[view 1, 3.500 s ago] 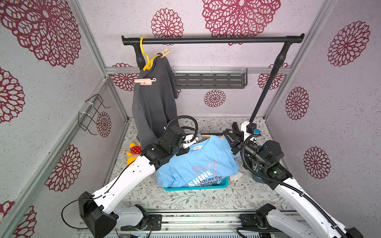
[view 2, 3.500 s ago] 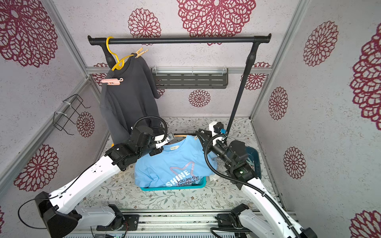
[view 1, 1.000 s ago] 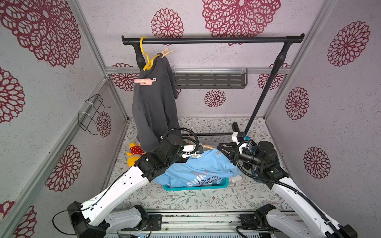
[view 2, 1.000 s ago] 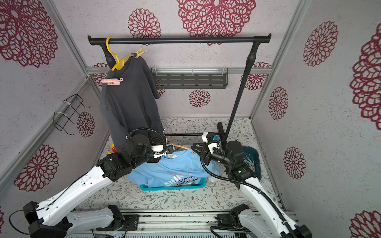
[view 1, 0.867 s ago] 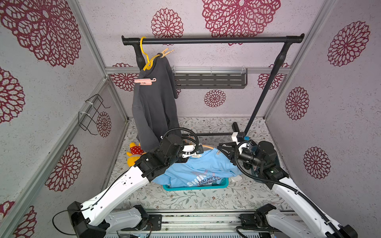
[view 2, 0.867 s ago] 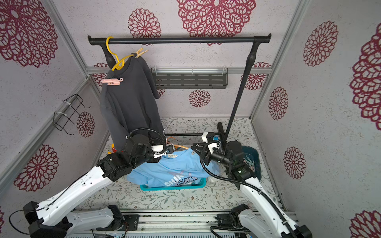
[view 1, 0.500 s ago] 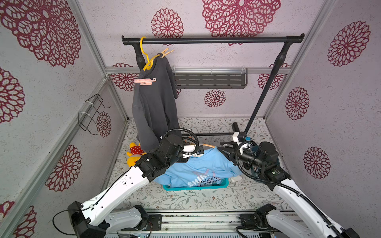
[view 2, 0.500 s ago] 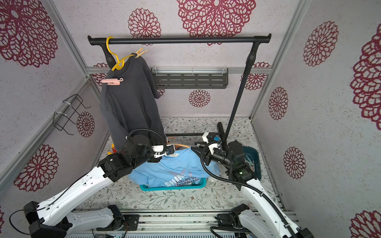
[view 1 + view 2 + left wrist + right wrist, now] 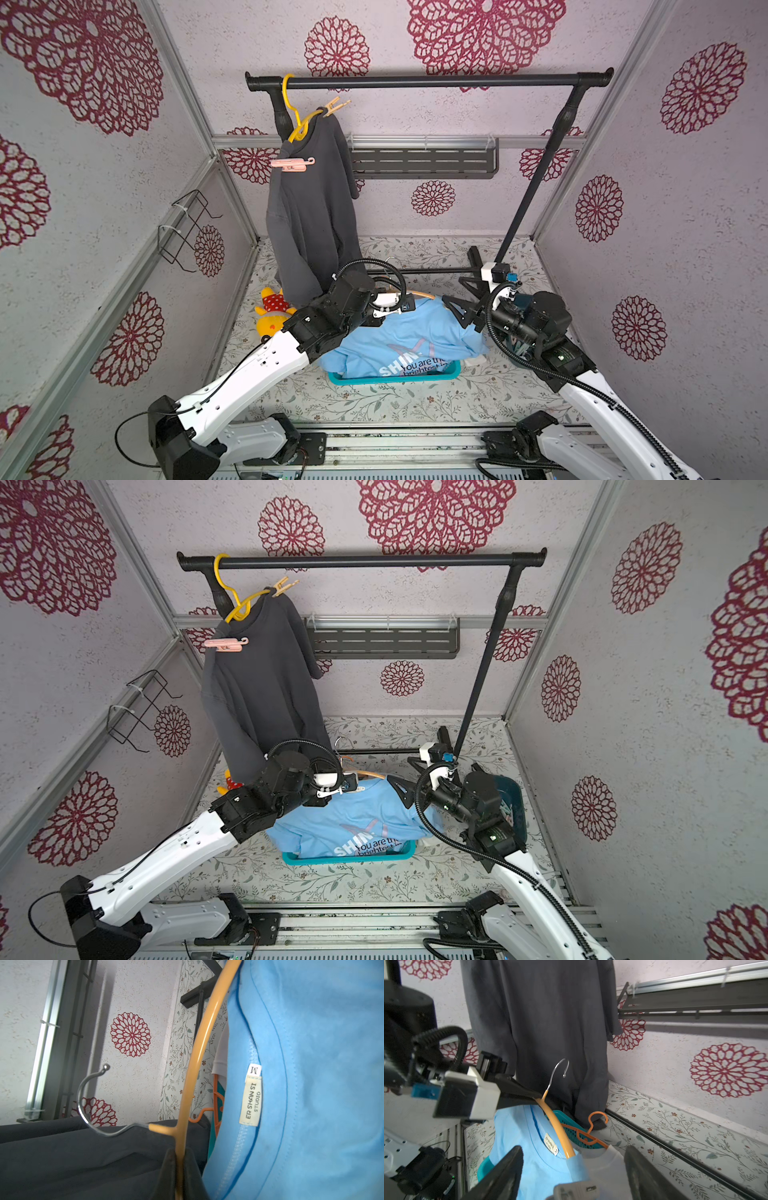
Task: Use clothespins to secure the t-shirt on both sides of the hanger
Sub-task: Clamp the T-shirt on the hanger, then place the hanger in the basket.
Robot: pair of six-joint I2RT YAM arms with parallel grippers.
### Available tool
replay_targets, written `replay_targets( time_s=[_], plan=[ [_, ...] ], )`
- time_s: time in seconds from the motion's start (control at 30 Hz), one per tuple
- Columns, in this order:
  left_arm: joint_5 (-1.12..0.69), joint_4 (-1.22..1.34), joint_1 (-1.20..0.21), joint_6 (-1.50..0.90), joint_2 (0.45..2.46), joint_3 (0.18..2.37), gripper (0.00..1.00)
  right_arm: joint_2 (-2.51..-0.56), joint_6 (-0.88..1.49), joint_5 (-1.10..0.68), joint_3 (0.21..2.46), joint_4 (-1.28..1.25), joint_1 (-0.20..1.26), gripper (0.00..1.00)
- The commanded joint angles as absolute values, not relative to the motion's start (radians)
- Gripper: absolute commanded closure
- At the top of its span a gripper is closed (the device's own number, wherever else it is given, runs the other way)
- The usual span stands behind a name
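A clothespin is already at the t-shirt's shoulder, so my left gripper needs to bring the hanger's bar down toward the teal basket [image 9: 390, 379] [image 9: 212, 1136] below it and let go of the bar there.
A light blue t-shirt [image 9: 409, 332] [image 9: 357, 812] hangs on a peach-orange hanger [image 9: 199, 1043] [image 9: 556, 1124] with a metal hook. My left gripper [image 9: 179, 1159] [image 9: 533, 1095] is shut on the hanger's bar beside the hook, holding it above the basket. Beside the shirt's shoulder, my right gripper [image 9: 461, 299] [image 9: 409, 777] [image 9: 573, 1148] is open. A whitish clothespin [image 9: 574, 1189] sits between its spread fingers, at the shoulder, with neither finger touching it.
A teal basket [image 9: 395, 378] lies under the shirt, holding an orange hanger [image 9: 589, 1132] and a white garment [image 9: 602, 1159]. A dark grey shirt [image 9: 311, 216] hangs on the black rail [image 9: 428, 80], pinned by pink [image 9: 293, 165] and peach [image 9: 336, 106] clothespins. A yellow plush toy [image 9: 272, 311] lies left.
My right gripper has opened wide over the last second, letting go of the whitish clothespin at the shirt's shoulder. The left gripper still holds the hanger, at the same height as before.
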State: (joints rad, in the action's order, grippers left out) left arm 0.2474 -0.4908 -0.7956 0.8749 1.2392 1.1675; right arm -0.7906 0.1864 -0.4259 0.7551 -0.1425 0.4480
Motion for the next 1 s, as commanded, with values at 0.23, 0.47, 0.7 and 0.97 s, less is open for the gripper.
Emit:
replay_targets(
  time_s=[0.23,0.47,0.7,0.97],
  plan=[
    [0.199,-0.554,-0.764,0.782,1.351,1.215,1.00,-0.628,0.494,0.264,0.789,0.172,0.441,0.36],
    [0.138,-0.600,-0.732,0.680,1.424,1.271,1.00,-0.759,0.489,0.371,0.785,0.295,0.336,0.41],
    [0.111,-0.633,-0.697,0.607,1.475,1.307,0.93,-0.824,0.673,0.297,0.688,0.347,0.086,0.43],
    [0.118,-0.635,-0.698,0.556,1.505,1.317,0.85,-0.855,0.758,0.182,0.610,0.376,-0.119,0.41]
  ],
)
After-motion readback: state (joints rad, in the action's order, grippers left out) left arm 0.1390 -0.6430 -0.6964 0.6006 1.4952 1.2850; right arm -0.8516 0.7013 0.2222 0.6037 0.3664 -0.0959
